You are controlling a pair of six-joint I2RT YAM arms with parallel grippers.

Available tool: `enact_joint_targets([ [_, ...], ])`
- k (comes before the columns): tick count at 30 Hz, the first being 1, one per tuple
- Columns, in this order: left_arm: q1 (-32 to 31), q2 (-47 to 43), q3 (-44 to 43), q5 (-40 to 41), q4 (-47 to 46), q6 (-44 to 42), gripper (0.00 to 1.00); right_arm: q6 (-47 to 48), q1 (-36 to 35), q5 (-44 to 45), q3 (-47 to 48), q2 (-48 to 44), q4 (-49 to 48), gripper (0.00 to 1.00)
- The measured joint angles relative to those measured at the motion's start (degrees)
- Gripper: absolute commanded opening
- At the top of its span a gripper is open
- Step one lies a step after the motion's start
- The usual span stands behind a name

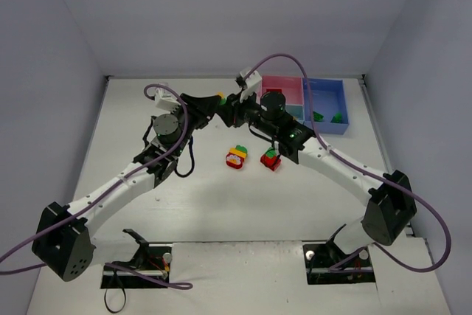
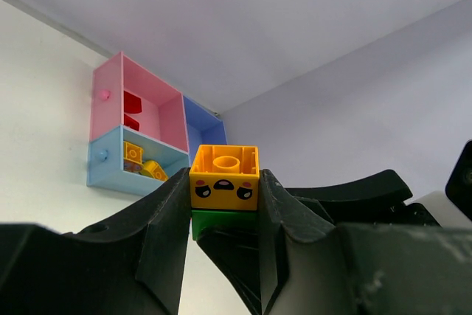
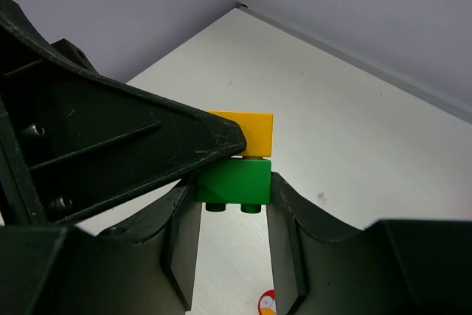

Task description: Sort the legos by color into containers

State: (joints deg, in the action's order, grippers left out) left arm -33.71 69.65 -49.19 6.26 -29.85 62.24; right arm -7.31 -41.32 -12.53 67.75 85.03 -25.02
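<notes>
Next, my left gripper moves to the right in the top view and down over the light blue tray to release its yellow brick where yellow ones lie.
A two-colour clump hangs in the air between both grippers. Its yellow brick [image 2: 224,178], with a face printed on it, is clamped by my left gripper [image 2: 224,189]. Its green brick [image 3: 234,181] is clamped by my right gripper [image 3: 234,197], and the yellow brick [image 3: 247,132] is still stuck to it. In the top view the left gripper [image 1: 219,99] and right gripper [image 1: 230,101] meet left of the trays. The pink tray [image 1: 284,85] holds red bricks [image 2: 131,101], the light blue tray [image 2: 103,167] yellow ones [image 2: 144,164], and the medium blue tray [image 1: 324,101] green ones [image 1: 318,116].
Two loose clumps lie on the table in front of the grippers: a red, yellow and green one [image 1: 237,157] and a red and green one [image 1: 271,159]. Purple cables loop over both arms. White walls close the table on three sides.
</notes>
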Motion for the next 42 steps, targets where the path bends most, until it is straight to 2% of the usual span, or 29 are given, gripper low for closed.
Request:
enact_joint_targets([
  [1, 0.0, 0.0, 0.0, 0.1, 0.0, 0.0, 0.00, 0.1, 0.0, 0.0, 0.0, 0.0, -0.1, 0.00],
  [5, 0.0, 0.0, 0.0, 0.2, 0.0, -0.1, 0.00, 0.3, 0.0, 0.2, -0.7, -0.2, -0.8, 0.00],
  [10, -0.7, 0.3, 0.1, 0.4, 0.9, -0.3, 0.00, 0.3, 0.0, 1.2, -6.5, -3.4, -2.5, 0.00],
  [20, -0.3, 2.5, 0.1, 2.0, -3.4, -0.6, 0.00, 0.1, 2.3, 6.4, -20.2, -11.0, 5.0, 0.00],
  [23, -0.3, 3.0, 0.1, 1.4, -3.1, -2.4, 0.00, -0.6, 8.6, 9.2, -20.5, -12.7, 7.6, 0.00],
  [26, -0.3, 2.7, 0.3, 0.2, -2.9, -5.6, 0.00, -2.0, 18.9, 13.5, -19.8, -12.7, 9.6, 0.00],
  [31, -0.2, -0.6, 2.8, -2.9, -0.8, -13.4, 0.00, -5.6, 33.6, 17.4, -12.6, -5.2, 13.8, 0.01],
  [37, 0.2, -5.8, 4.2, -8.6, 5.1, -25.2, 0.00, -9.4, 40.8, 17.9, -3.4, 8.7, 16.2, 0.18],
  [40, 0.3, -7.8, 4.2, -11.8, 7.6, -31.3, 0.00, -10.6, 42.0, 17.0, 0.6, 15.4, 17.1, 0.33],
  [41, 0.3, -8.3, 4.2, -12.7, 8.3, -33.1, 0.00, -10.8, 42.1, 16.6, 1.6, 17.3, 17.4, 0.44],
  [42, 0.3, -8.6, 4.2, -13.5, 8.7, -34.3, 0.00, -11.1, 42.2, 16.1, 2.3, 18.8, 17.7, 0.49],
])
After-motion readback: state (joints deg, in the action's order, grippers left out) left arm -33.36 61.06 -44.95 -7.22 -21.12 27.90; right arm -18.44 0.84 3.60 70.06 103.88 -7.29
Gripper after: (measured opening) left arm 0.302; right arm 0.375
